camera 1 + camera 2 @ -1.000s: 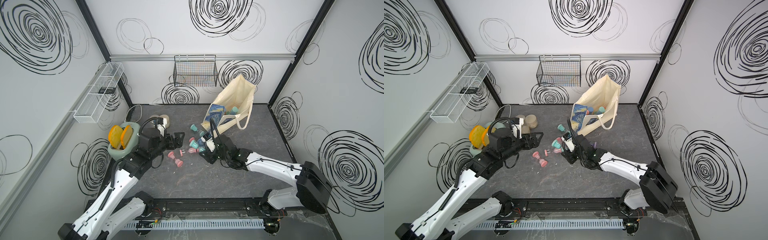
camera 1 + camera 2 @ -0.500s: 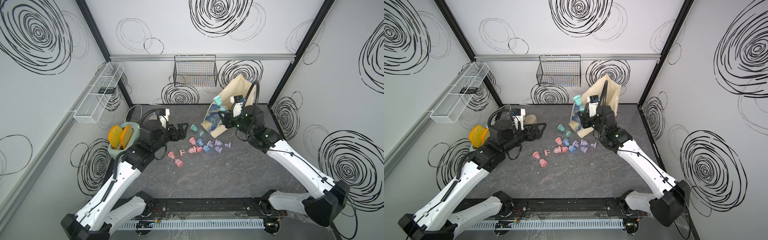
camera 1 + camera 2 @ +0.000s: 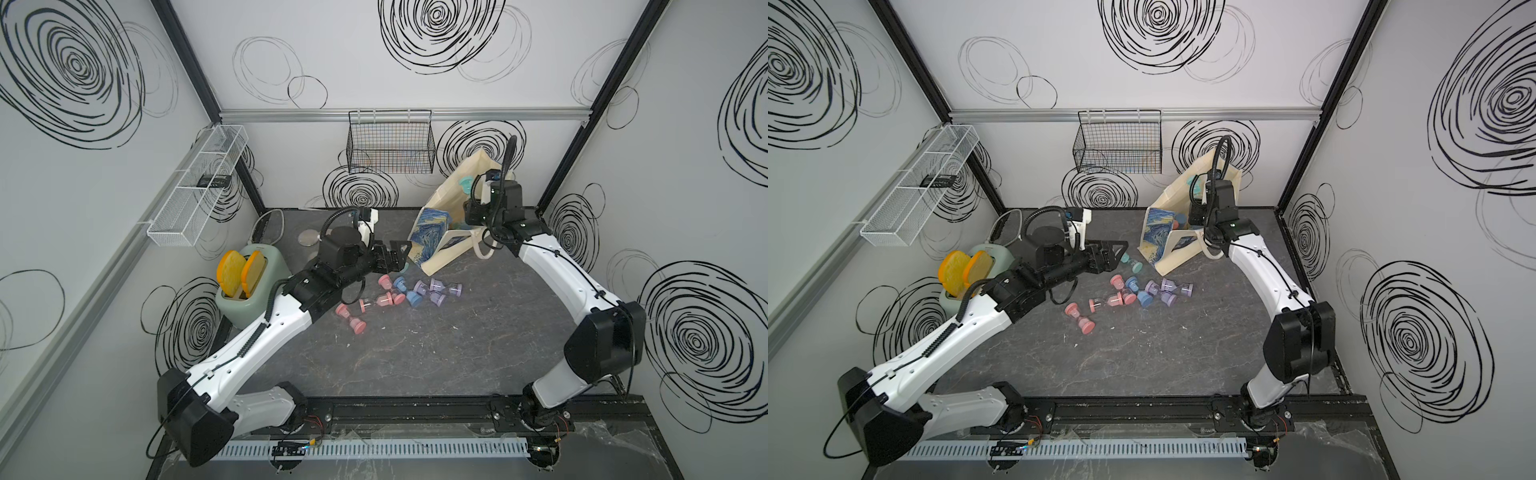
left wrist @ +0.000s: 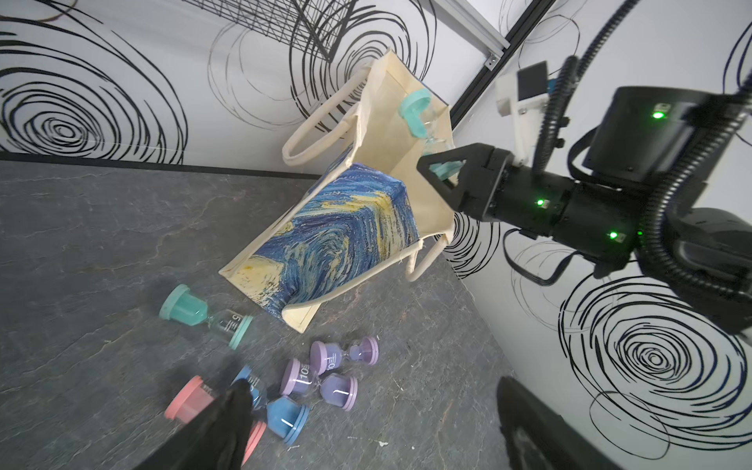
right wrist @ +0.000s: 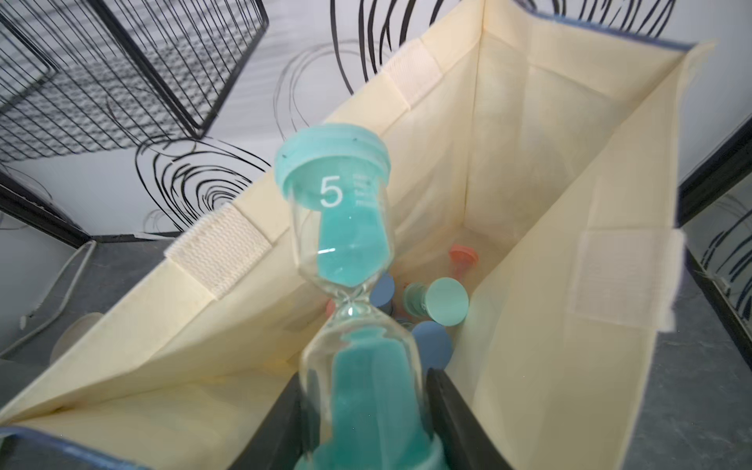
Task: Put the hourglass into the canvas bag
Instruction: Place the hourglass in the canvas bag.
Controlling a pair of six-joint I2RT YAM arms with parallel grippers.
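My right gripper needs to go down through the bag's opening next and release the teal hourglass's lower bulb a little way inside. The bag's bottom with its hourglasses is well below it.
My right gripper is shut on the lower bulb of a teal hourglass marked 5. It holds it over the open mouth of the canvas bag, which leans against the back wall. Both top views show this hourglass at the bag's upper rim. Several hourglasses lie at the bag's bottom. My left gripper is open and empty, hovering high above the table in front of the bag. Under it lie loose pink, blue, purple and teal hourglasses.
A green toaster with orange slices stands at the left. A black wire basket hangs on the back wall, and a white wire shelf on the left wall. A round disc lies near the back.
My right arm has lifted the teal hourglass from the pile on the table up to the bag's mouth. My left gripper has moved toward the bag's front corner.
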